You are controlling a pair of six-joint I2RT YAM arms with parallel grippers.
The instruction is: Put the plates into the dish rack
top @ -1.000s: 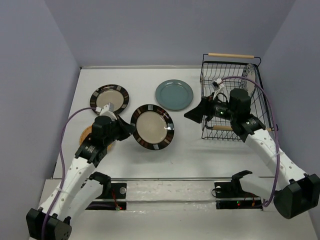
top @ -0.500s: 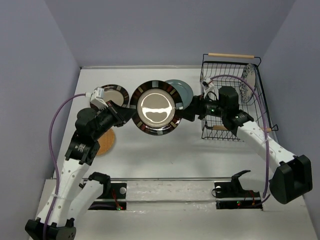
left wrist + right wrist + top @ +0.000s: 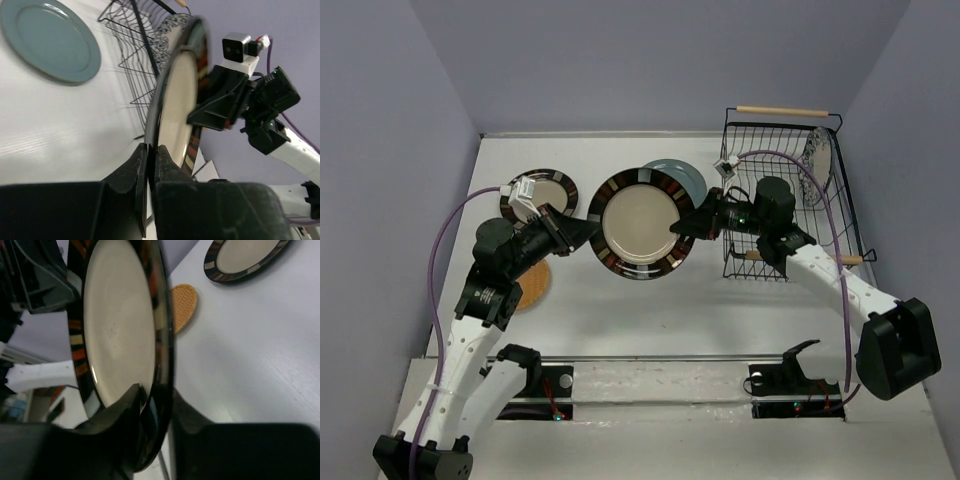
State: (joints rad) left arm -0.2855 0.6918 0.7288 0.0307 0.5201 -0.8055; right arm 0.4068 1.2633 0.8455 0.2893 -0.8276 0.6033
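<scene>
The slot beside the floral plate (image 3: 816, 155) is empty. My right gripper needs to turn outward over the rack (image 3: 840, 215) next, lower its plate into that slot and then let go of it.
A dark-rimmed plate (image 3: 638, 222) with a beige centre is held tilted, face up, above the table. My left gripper (image 3: 588, 236) is shut on its left rim (image 3: 151, 150), and my right gripper (image 3: 678, 228) is shut on the opposite rim (image 3: 156, 399). A second dark-rimmed plate (image 3: 548, 188) lies flat at the back left, partly behind my left wrist. The teal plate (image 3: 686, 178) lies behind the held plate. A small orange-tan mat (image 3: 533, 286) lies under my left arm. The floral plate (image 3: 816, 155) stands in the black wire dish rack (image 3: 840, 215) at the right.
The rack has wooden rod handles at its far (image 3: 782, 111) and near ends. Purple walls close the table at the back and on both sides. My right arm reaches left across the rack's near corner.
My left gripper lifted the dark-rimmed plate higher above the table. My right gripper came over from the rack and shut on the plate's right rim.
</scene>
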